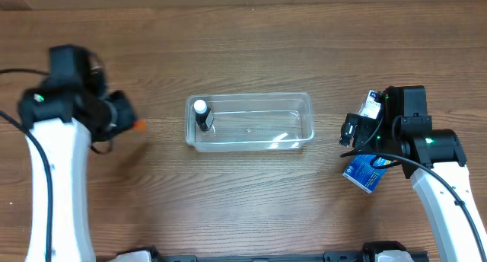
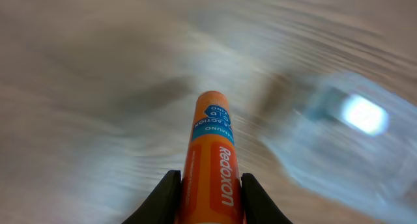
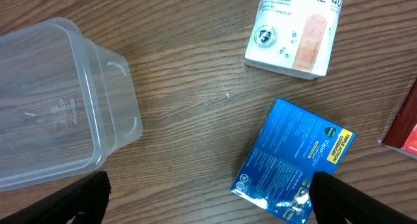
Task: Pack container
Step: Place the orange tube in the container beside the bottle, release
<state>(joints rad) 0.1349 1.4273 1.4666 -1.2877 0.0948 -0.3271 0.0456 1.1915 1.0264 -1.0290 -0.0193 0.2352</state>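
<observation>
My left gripper moves over the container's near corner beside the dark bottle next, since that corner is free, then goes down, releasing the tube.
The clear plastic container sits mid-table with a small dark bottle with a white cap standing at its left end. My left gripper is shut on an orange Redoxon tube and holds it left of the container, which looks blurred; the tube's tip shows in the overhead view. My right gripper is open and empty, above the table between the container and a blue box.
A white plaster box lies beyond the blue box; it also shows under the right arm. A red item peeks in at the right edge.
</observation>
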